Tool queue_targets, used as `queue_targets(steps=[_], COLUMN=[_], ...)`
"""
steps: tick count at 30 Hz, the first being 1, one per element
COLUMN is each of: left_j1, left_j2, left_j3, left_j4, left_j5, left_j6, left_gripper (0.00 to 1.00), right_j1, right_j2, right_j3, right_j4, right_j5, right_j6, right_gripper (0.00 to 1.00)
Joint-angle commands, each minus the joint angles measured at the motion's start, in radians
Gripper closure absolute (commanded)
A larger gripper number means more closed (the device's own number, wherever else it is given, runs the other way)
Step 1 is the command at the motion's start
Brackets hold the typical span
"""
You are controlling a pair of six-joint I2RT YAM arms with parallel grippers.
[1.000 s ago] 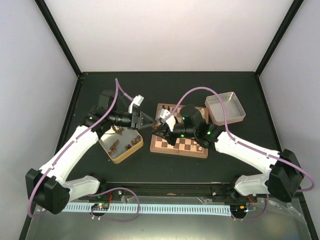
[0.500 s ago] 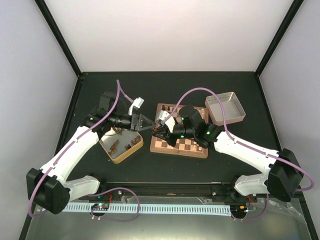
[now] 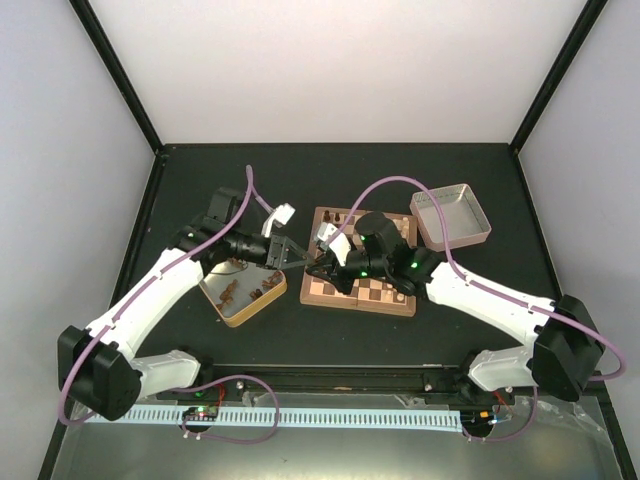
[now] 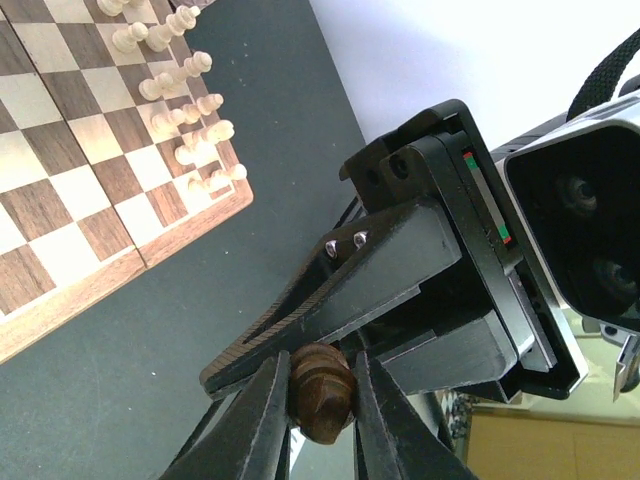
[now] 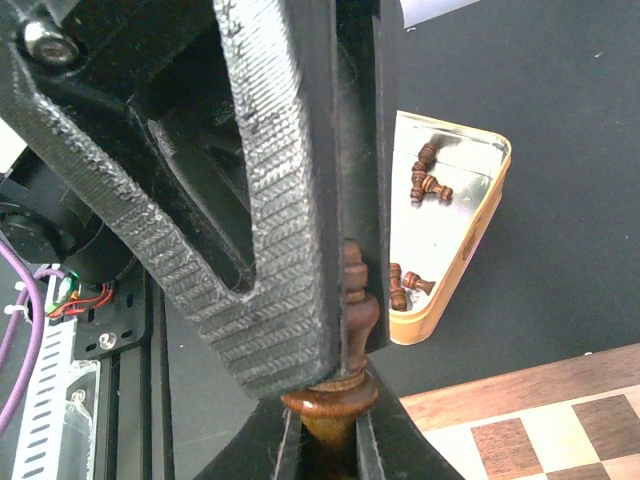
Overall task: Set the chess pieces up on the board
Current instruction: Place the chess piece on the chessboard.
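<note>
The piece in my left gripper comes down next as I tilt down, onto the board's edge row (image 3: 316, 246) by the gold tin for release, as dark pieces stand at its far end.
A dark brown chess piece (image 3: 307, 260) hangs in the air between the gold tin and the board (image 3: 378, 292), held from both sides. My left gripper (image 3: 300, 256) is shut on its upper part (image 4: 320, 392), as the left wrist view shows. My right gripper (image 3: 314, 263) grips its round base (image 5: 330, 398) from the opposite side, and the left fingers (image 5: 285, 200) overlap the stem. Several more dark pieces (image 5: 428, 185) lie in the gold tin (image 5: 470, 250). The board's corner (image 5: 540, 415) lies below the right fingers.
Pale cream pieces (image 4: 185, 85) stand in rows along one edge of the board (image 4: 60, 180). The gold tin (image 3: 256, 305) lies left of the board. An open silver tin (image 3: 452, 215) sits at the board's far right. The black table has raised edges.
My left gripper has moved right and slightly down, closing the gap to my right gripper. The two gripper tips now meet on the dark piece.
</note>
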Motion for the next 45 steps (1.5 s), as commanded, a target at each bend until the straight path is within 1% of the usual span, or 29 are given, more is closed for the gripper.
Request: queue_targets(steps=[1,2,3,6,8,11,14,17,20,22,23,25,29,34,38,45], left_j1=[-0.006,-0.005,-0.005,-0.006,-0.005,-0.008,-0.024,-0.054,-0.097,-0.128,-0.146,-0.180,-0.240,-0.292,-0.304,-0.303], left_j2=[-0.001,-0.001,-0.001,-0.005,-0.004,0.000,0.014,0.047,0.101,0.164,0.185,0.234,0.333,0.432,0.502,0.582], left_j3=[0.052,0.052,0.053,0.050,0.048,0.046,0.048,0.049,0.061,0.074,0.081,0.092,0.117,0.150,0.191,0.227], left_j4=[-0.014,-0.012,-0.007,0.002,0.002,0.016,0.042,0.067,0.070,0.068,0.076,0.087,0.115,0.168,0.174,0.214], left_j5=[-0.027,-0.046,-0.066,-0.166,-0.237,-0.337,-0.434,-0.538,-0.680,-0.760,-0.788,-0.842,-0.958,-1.059,-1.135,-1.176], left_j6=[0.017,0.013,0.009,-0.010,-0.014,-0.025,-0.026,-0.021,-0.011,0.000,0.005,0.015,0.039,0.064,0.069,0.099], left_gripper=[0.92,0.94,0.95,0.97,0.97,0.97,0.97,0.97,0.97,0.98,0.97,0.98,0.98,0.98,0.99,0.98], right_j1=[-0.004,-0.004,-0.004,-0.004,-0.004,-0.005,-0.005,-0.005,-0.005,-0.018,-0.030,-0.064,-0.145,-0.247,-0.263,-0.266], right_j2=[-0.001,-0.005,-0.012,-0.041,-0.074,-0.143,-0.224,-0.309,-0.393,-0.430,-0.442,-0.455,-0.445,-0.422,-0.406,-0.375], right_j3=[0.015,0.011,0.005,-0.029,-0.060,-0.102,-0.149,-0.187,-0.228,-0.237,-0.235,-0.227,-0.222,-0.248,-0.266,-0.273], right_j4=[0.004,0.003,0.003,0.015,0.029,0.037,0.041,0.040,0.034,-0.007,-0.035,-0.093,-0.184,-0.207,-0.186,-0.174], right_j5=[0.012,0.014,0.017,0.049,0.079,0.141,0.226,0.401,0.727,0.907,0.971,1.032,1.049,0.943,0.893,0.862], right_j6=[0.016,0.019,0.024,0.047,0.057,0.074,0.099,0.159,0.264,0.337,0.373,0.435,0.554,0.645,0.668,0.683], right_gripper=[0.91,0.88,0.82,0.54,0.41,0.28,0.20,0.18,0.18,0.18,0.18,0.18,0.18,0.18,0.18,0.19])
